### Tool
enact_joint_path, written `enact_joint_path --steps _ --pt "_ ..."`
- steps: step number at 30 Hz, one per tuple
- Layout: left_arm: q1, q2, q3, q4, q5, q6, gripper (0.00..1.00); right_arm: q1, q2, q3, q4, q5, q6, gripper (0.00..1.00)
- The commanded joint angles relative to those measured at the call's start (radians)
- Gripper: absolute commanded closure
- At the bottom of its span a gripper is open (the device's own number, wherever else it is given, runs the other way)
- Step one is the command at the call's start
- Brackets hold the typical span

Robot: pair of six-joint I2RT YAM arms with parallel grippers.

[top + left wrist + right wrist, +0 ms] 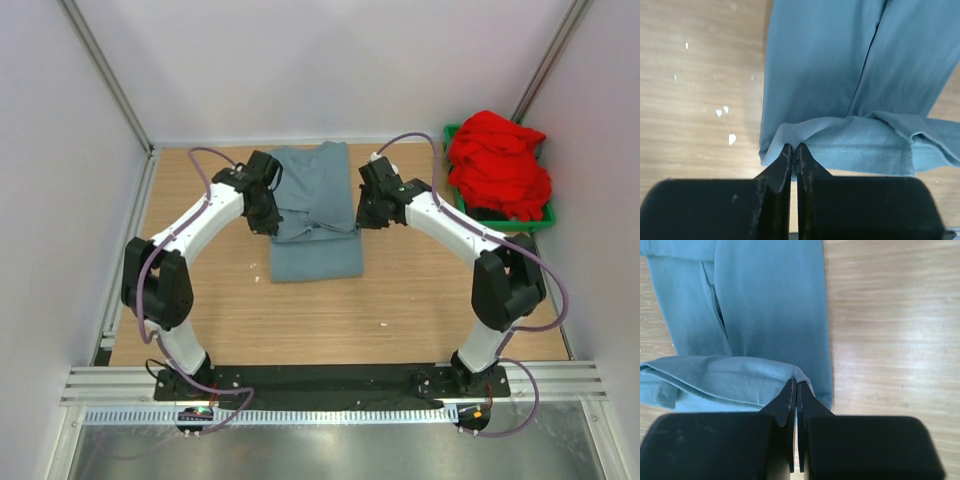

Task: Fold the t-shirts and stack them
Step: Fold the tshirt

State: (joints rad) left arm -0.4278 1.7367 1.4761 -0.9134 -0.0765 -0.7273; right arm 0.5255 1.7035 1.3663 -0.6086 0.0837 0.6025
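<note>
The flat cloth [775,300] beyond is still uncovered, so the right gripper should next take the hem corner outward along the t-shirt's long edge, onto that cloth, and let it go.
The grey-blue t-shirt [316,250] lies as a long narrow strip on the wooden table, running from the middle toward the far side. My left gripper [266,218] is shut on the left corner of its hemmed edge [860,150], which it holds raised above the lower layers [820,60]. On the opposite corner my right gripper [366,216] is shut too, pinching the stitched hem [730,380] over the flat cloth [775,300]. In both wrist views the fingertips [787,150] [790,387] meet on a thin fold of fabric. The red t-shirt [498,162] is bunched up in a bin at the far right.
A green bin [530,222] holding the red shirt stands against the right wall. White walls with metal corner posts enclose the table on three sides. Small white flecks [725,112] dot the wood left of the shirt.
</note>
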Motion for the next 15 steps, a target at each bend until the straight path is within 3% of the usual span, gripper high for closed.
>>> enact_joint_path --steps 1,15 --pt "0.037 0.071 0.13 -0.036 -0.017 0.071 1.0 -0.035 0.056 0.105 -0.011 -0.031 -0.076 0.99" --pt "0.112 0.3 0.319 -0.071 -0.012 0.098 1.0 -0.102 0.313 0.391 -0.057 -0.11 -0.13 0.99"
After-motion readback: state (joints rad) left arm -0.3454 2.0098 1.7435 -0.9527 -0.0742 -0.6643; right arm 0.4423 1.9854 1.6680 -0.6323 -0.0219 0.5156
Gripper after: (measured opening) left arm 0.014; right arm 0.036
